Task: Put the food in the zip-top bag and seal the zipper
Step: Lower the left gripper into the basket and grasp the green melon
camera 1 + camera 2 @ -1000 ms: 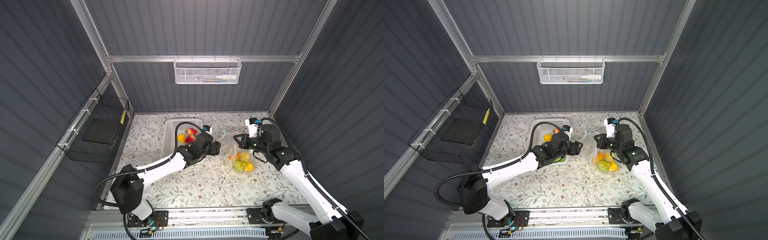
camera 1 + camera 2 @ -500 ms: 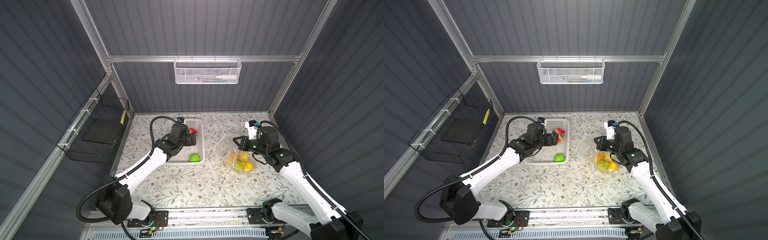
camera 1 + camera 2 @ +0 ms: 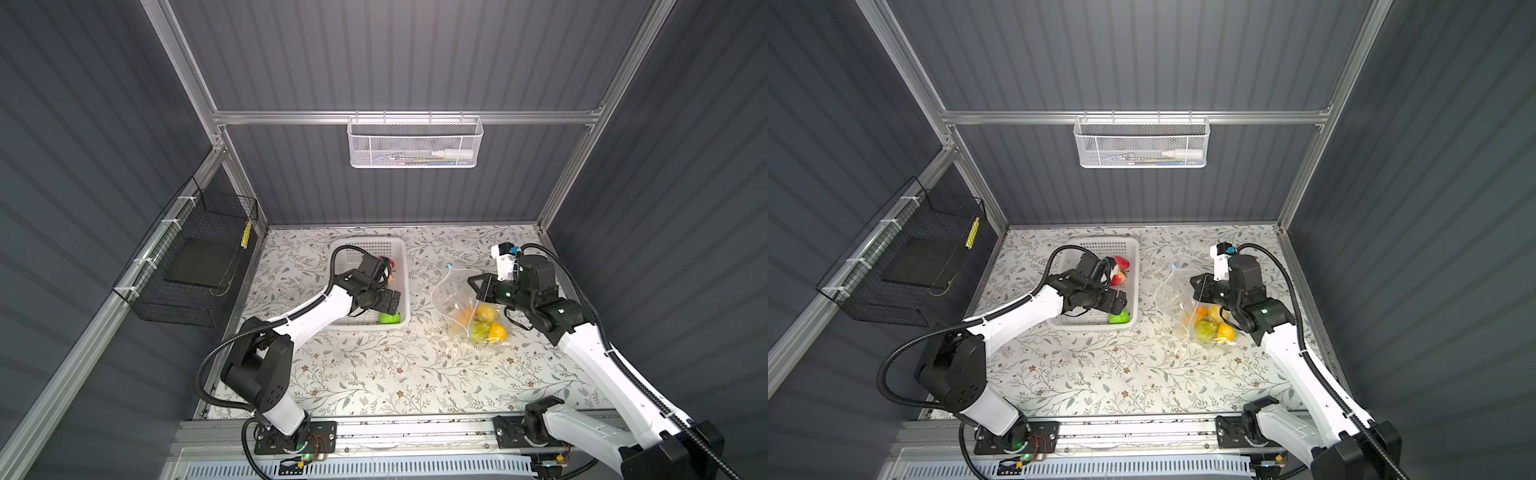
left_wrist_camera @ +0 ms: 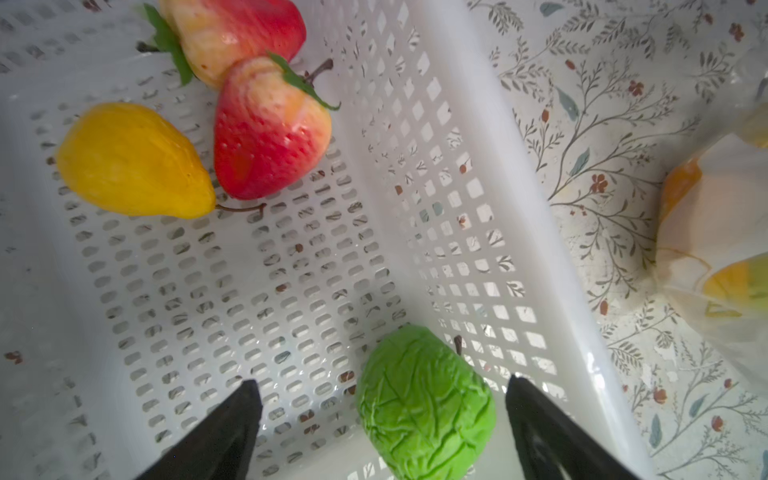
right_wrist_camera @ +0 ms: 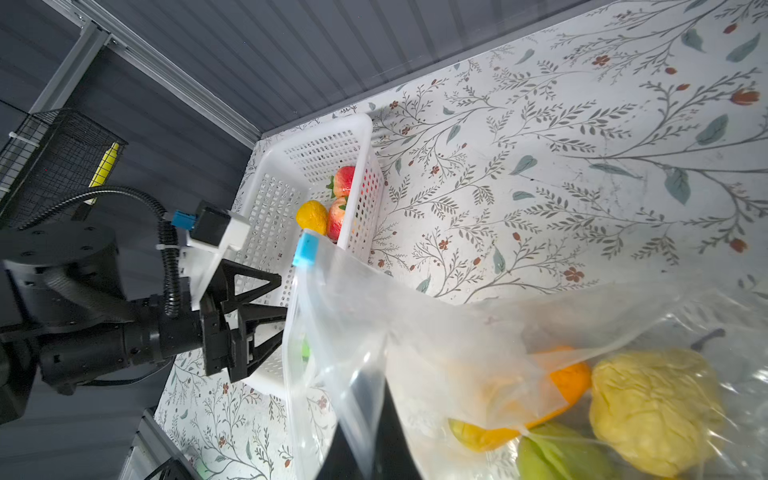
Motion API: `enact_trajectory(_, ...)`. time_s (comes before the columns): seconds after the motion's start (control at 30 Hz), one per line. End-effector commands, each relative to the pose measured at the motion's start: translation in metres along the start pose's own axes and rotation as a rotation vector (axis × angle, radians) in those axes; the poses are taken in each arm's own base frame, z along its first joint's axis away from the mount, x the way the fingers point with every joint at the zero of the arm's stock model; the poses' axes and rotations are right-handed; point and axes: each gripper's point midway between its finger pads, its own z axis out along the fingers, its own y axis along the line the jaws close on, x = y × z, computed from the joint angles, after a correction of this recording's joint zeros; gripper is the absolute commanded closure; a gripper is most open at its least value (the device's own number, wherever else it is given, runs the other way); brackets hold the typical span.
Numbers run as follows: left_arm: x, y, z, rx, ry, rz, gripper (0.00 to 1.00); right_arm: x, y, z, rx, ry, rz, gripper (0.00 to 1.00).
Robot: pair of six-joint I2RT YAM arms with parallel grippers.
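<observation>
My left gripper brings its open fingers down and back around the sides of the round green fruit (image 3: 388,318) (image 4: 424,403) next, since the fruit sits below and slightly back of it.
In the white basket (image 3: 405,270) (image 4: 478,166) lie two red strawberries (image 4: 266,133), a yellow fruit (image 4: 129,162) and a wrinkled round green fruit (image 4: 424,403) (image 3: 388,318). My left gripper (image 4: 382,384) (image 3: 388,305) hangs open just over the green fruit, one finger on each side and neither touching it. To the right, the zip-top bag (image 3: 453,291) (image 5: 415,324) holds several yellow, orange and green fruits (image 3: 482,322). My right gripper (image 5: 380,399) (image 3: 476,284) is shut on the bag's mouth edge and holds it up. The zipper's blue slider (image 5: 306,249) sits at the far end of the mouth.
The floral tabletop (image 3: 395,365) lies in front of basket and bag. A black wire basket (image 3: 195,257) hangs on the left wall and a white mesh basket (image 3: 415,141) on the back rail. The basket's right wall stands between my left gripper and the bag.
My left arm has pulled back from the bag's mouth into the basket, then come to its near end over the green fruit, jaws opening wider. The right arm and bag have barely moved.
</observation>
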Motion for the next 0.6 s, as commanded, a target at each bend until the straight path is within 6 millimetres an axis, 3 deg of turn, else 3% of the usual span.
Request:
enact_trajectory(0.0, 0.003, -0.003, 0.004, 0.029, 0.043, 0.032, 0.06, 0.003, -0.005, 0.0, 0.017, 0.0, 0.003, 1.0)
enact_trajectory(0.23, 0.017, -0.003, 0.024, 0.042, 0.1, 0.026, 0.07, 0.003, -0.004, 0.002, 0.011, 0.003, 0.008, 1.0)
enact_trajectory(0.57, 0.032, 0.014, 0.04, -0.044, 0.148, 0.001, 0.1, 0.005, -0.006, 0.003, 0.02, 0.007, 0.01, 1.0)
